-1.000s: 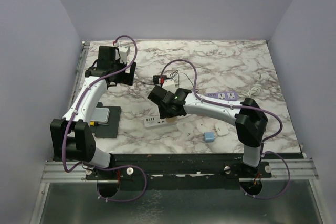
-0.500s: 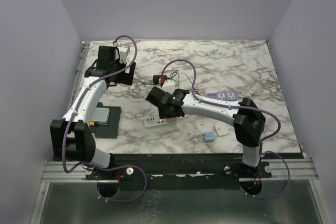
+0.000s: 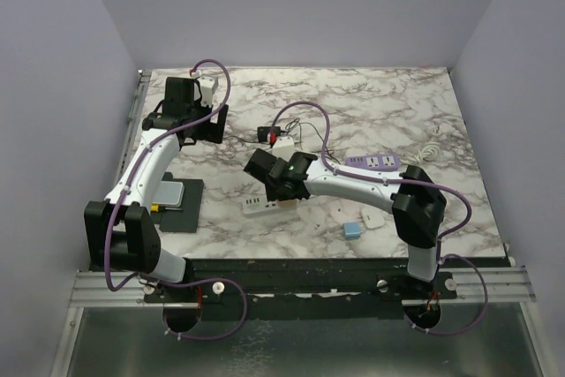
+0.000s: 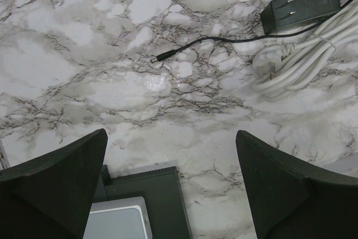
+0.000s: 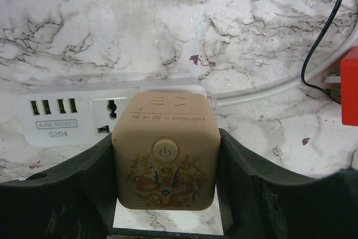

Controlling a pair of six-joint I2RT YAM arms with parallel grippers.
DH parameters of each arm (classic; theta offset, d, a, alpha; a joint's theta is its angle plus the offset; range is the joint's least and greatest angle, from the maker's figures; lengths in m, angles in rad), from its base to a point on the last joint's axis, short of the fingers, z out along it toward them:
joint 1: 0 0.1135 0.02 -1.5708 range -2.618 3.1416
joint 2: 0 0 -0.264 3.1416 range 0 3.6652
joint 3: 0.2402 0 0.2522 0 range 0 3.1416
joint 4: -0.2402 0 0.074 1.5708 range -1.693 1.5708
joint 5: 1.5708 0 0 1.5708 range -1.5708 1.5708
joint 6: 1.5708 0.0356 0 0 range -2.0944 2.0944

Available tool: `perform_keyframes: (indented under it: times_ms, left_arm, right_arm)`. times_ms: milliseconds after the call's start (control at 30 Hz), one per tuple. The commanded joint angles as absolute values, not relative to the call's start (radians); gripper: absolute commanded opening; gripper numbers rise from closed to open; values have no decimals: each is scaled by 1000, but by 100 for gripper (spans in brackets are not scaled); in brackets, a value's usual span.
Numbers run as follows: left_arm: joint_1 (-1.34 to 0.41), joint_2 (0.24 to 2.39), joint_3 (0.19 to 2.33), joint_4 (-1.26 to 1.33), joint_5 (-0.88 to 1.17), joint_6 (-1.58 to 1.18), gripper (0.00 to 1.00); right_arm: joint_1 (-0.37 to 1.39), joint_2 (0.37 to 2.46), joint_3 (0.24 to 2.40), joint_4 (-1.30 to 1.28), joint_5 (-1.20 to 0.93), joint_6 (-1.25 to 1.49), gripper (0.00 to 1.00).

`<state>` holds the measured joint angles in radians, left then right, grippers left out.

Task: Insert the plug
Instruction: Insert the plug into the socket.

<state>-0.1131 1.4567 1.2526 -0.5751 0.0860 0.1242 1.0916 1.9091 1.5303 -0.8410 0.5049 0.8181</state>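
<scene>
My right gripper tilts upright next and presses the leaning cube down onto the cord end of the white power strip before releasing, since that end lies below it.
In the right wrist view a tan cube plug (image 5: 165,149) with a power button and a dragon print sits between the black fingers (image 5: 251,183) of my right gripper (image 5: 165,160), which is shut on it. The cube covers the right end of a white power strip (image 5: 67,116) that has several USB ports and one free socket. I cannot tell whether its pins are in the strip. From above, the right gripper (image 3: 278,184) hangs over that strip (image 3: 263,207) at mid table. My left gripper (image 4: 170,135) stands open over bare marble at the far left (image 3: 192,125).
A black adapter (image 4: 302,6), its thin lead (image 4: 162,57) and a coiled white cable (image 4: 302,65) lie beyond the left gripper. A black plate (image 4: 151,194) lies under it. A purple power strip (image 3: 375,162), a blue cube (image 3: 352,230) and a red part (image 5: 349,85) lie nearby.
My right arm has shifted a little to the left with the cube plug in its grip. The left arm has not moved.
</scene>
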Motion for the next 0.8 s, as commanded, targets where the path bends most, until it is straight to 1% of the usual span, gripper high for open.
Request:
perform_keyframes:
  times_ms: [0, 767]
  left_arm:
    - [-110, 1434, 1252, -593, 69, 124, 99]
    - [-110, 1434, 1279, -604, 68, 116, 99]
  right_arm:
    - [1098, 1913, 1503, -849, 568, 845, 1]
    - [1099, 1915, 1387, -776, 566, 789, 1]
